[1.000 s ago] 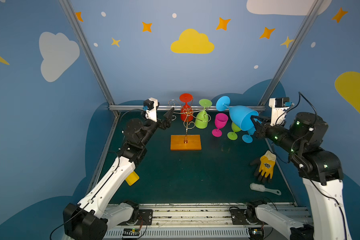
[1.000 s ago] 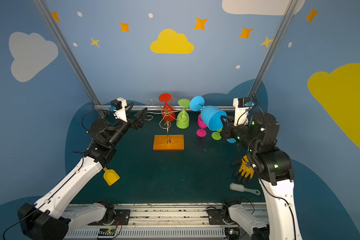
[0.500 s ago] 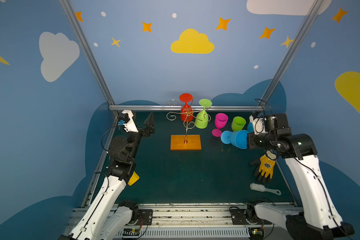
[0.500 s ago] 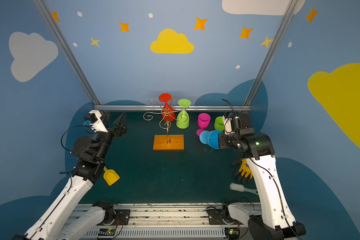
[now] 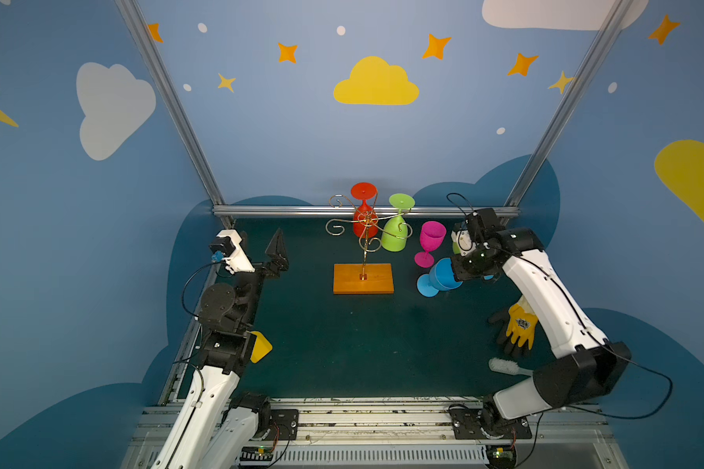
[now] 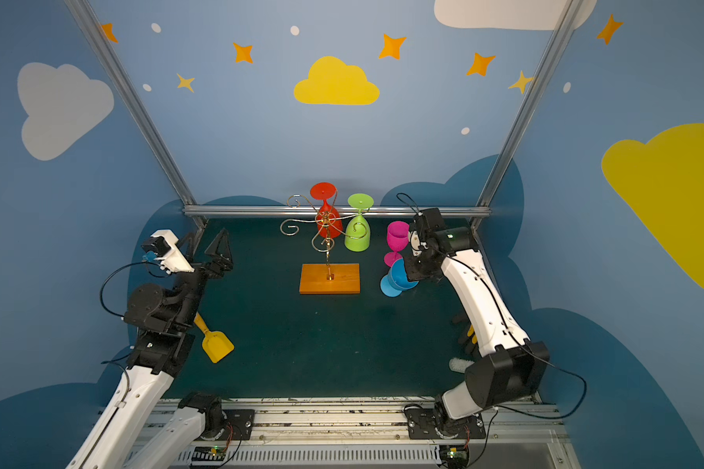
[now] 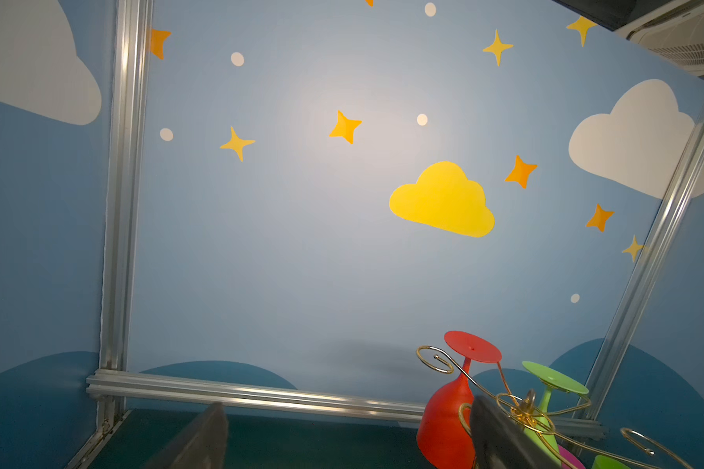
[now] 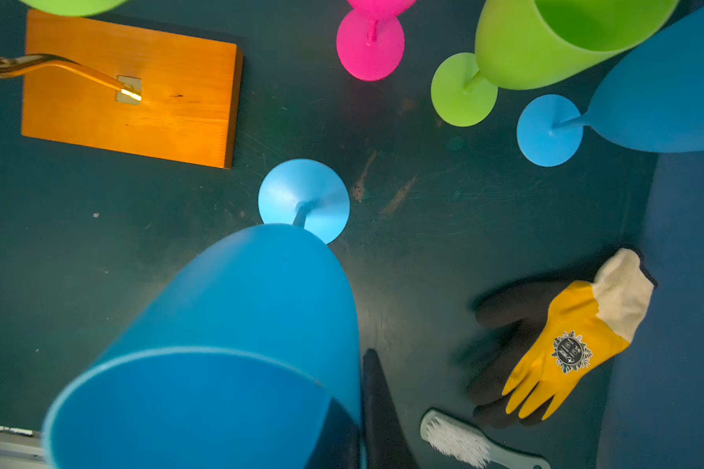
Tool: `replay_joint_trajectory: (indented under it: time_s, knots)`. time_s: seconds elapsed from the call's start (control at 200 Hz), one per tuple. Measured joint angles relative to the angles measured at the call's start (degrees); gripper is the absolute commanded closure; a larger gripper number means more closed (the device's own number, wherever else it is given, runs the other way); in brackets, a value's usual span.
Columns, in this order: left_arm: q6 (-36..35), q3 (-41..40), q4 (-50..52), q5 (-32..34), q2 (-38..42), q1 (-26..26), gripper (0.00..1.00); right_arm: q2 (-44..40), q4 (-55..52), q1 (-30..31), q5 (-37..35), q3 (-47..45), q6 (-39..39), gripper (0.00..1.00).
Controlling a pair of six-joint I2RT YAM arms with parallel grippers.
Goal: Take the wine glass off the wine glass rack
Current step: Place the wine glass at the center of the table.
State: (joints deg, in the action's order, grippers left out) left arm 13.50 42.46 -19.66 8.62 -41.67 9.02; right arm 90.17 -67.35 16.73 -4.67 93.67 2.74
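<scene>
The blue glass's foot goes flat down onto the mat below my right gripper next, as the gripper swings toward the rack [image 5: 363, 278], since the glass leans.
The wine glass rack [image 5: 363, 278], gold wire on an orange wooden base, stands mid-table in both top views [image 6: 329, 277]. A red wine glass [image 5: 362, 217] and a green one [image 5: 395, 235] hang upside down from it. My right gripper [image 5: 460, 269] is shut on the rim of a blue wine glass [image 5: 439, 278], one finger inside the bowl [image 8: 360, 406]. The glass is tilted, right of the base, its foot [image 8: 303, 199] low over the mat. My left gripper [image 6: 204, 248] stands open and empty, well left of the rack [image 7: 350, 442].
A pink glass [image 5: 431, 239] stands right of the rack. A green glass [image 8: 545, 40] and another blue one [image 8: 647, 101] stand by the right arm. A yellow glove [image 5: 521, 329] and brush [image 5: 502, 365] lie front right, a yellow shovel [image 6: 216, 345] front left.
My right arm has come down from beside the rack to just above the mat, with the blue glass in it. My left arm has drawn back to the left, jaws wider.
</scene>
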Motion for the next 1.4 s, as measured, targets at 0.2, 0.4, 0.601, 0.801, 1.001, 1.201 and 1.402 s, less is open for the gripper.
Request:
replay_joint_trajectory:
  time_s: [0.2,0.4,0.601,0.801,1.001,1.201,1.402]
  knots:
    - [-0.02,-0.81,0.85,0.04,1.44,-0.13,0.08,9.38,-2.21,0.00,-2.23,6.91,0.63,1.00]
    - [-0.09,-0.90,1.53,0.07,2.03,-0.39,0.08,21.27,-8.70,0.00,-3.58,19.43,3.50,1.00]
    - [-0.42,-0.90,2.56,0.20,2.64,-0.44,0.08,26.64,-10.36,-0.02,-3.21,21.57,4.72,1.00]
    - [-0.44,-0.90,2.93,0.22,3.02,-0.61,0.07,26.47,-10.75,0.00,-2.60,21.77,5.03,0.98]
    - [-0.44,-0.90,2.97,0.22,3.02,-0.76,0.07,26.49,-10.56,0.00,-1.62,21.75,5.38,0.85]
    - [-0.44,-0.90,3.26,0.22,3.08,-0.76,0.07,26.14,-10.03,-0.02,-0.48,21.75,5.62,0.73]
    - [-0.44,-0.90,3.34,0.22,3.10,-0.76,0.07,21.64,-9.33,-0.46,1.68,21.75,5.62,0.70]
